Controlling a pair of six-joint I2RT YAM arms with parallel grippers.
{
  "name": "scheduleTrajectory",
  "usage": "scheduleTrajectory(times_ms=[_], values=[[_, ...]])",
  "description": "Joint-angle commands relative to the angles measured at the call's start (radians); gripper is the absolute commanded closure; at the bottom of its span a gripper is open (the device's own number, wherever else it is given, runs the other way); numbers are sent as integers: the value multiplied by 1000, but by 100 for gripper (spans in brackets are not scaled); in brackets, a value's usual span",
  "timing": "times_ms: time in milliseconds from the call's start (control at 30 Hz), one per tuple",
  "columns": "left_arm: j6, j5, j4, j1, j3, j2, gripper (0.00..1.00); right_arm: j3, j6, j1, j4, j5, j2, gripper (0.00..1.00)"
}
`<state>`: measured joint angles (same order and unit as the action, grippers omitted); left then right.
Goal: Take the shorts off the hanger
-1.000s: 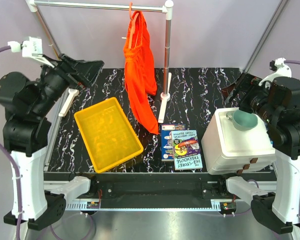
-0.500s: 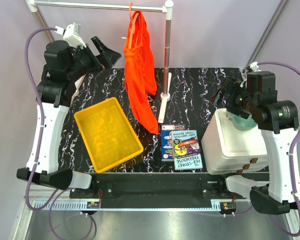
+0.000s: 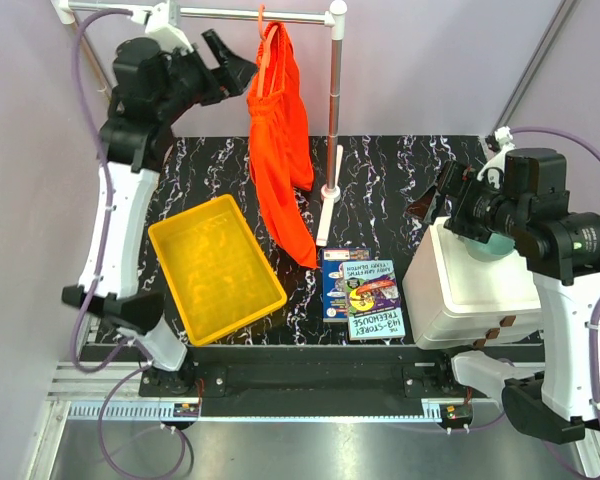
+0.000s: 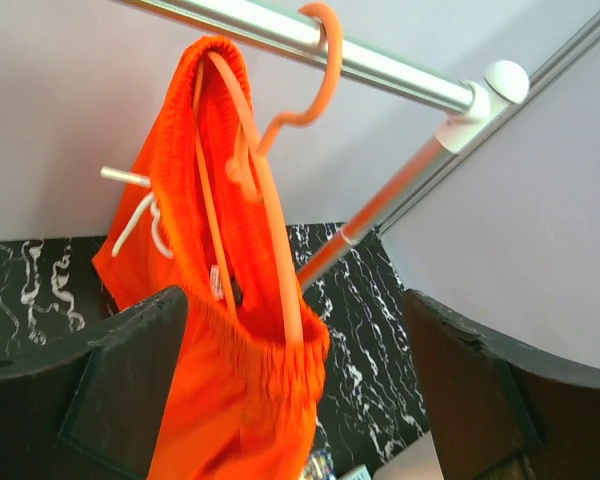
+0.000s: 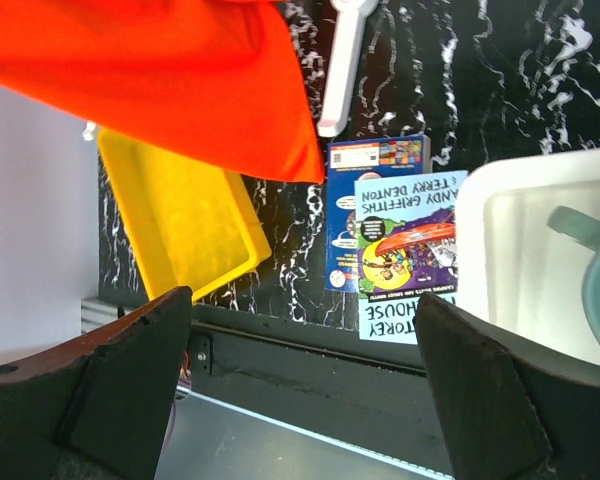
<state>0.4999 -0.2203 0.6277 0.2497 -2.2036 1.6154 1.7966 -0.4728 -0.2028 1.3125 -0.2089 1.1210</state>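
The hanger's near arm shows bare above the waistband of the shorts, to the right in the top view, so next my left gripper will slide that way to grip it.
The orange-red shorts (image 3: 280,150) hang from the thin orange hanger (image 3: 263,28), hooked on the grey metal rail (image 3: 210,12). In the left wrist view the hanger (image 4: 270,170) runs through the waistband of the shorts (image 4: 230,330). My left gripper (image 3: 230,62) is open, raised high just left of the shorts' top, not touching them. My right gripper (image 3: 432,200) is open and empty, above the right side of the table, far from the shorts. In the right wrist view the shorts' lower edge (image 5: 180,80) shows at the top.
A yellow tray (image 3: 215,268) lies front left. Two books (image 3: 363,290) lie front centre. A white box (image 3: 475,285) with a teal cup stands at the right under my right arm. The rail's upright post (image 3: 333,110) stands just right of the shorts.
My left arm has lowered slightly and swung right, bringing its gripper beside the top of the shorts. My right arm has shifted slightly left and lower. The shorts hang unchanged.
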Motion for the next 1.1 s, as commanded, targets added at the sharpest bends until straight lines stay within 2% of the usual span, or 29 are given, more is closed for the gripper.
scheduleTrajectory(times_ms=[0, 100, 267, 300, 533, 600, 633, 700, 767, 933, 967, 1067], values=[[-18, 10, -34, 17, -129, 142, 11, 88, 109, -4, 7, -89, 14, 0], [-17, -2, -42, 19, -166, 196, 19, 141, 134, -4, 14, -75, 36, 0], [8, -51, -79, 19, -143, 222, 34, 179, 143, -4, 31, -63, 62, 0], [9, -56, -82, 20, -134, 221, 40, 184, 145, -4, 37, -61, 65, 0], [35, -79, -102, 20, -67, 201, 55, 202, 145, -4, 47, -55, 89, 0], [38, -80, -106, 20, -71, 201, 60, 201, 145, -4, 45, -60, 94, 0], [39, -80, -108, 20, -82, 204, 67, 199, 146, -4, 47, -58, 97, 0], [39, -82, -108, 20, -109, 210, 69, 195, 145, -3, 44, -61, 99, 0], [42, -79, -108, 22, -126, 215, 77, 193, 143, -4, 45, -64, 105, 0], [52, -67, -106, 20, -143, 198, 88, 187, 140, -3, 41, -76, 111, 0], [58, -59, -106, 19, -143, 186, 96, 182, 140, -4, 41, -79, 112, 0], [78, -47, -103, 16, -150, 164, 100, 176, 134, -4, 36, -104, 117, 0]])
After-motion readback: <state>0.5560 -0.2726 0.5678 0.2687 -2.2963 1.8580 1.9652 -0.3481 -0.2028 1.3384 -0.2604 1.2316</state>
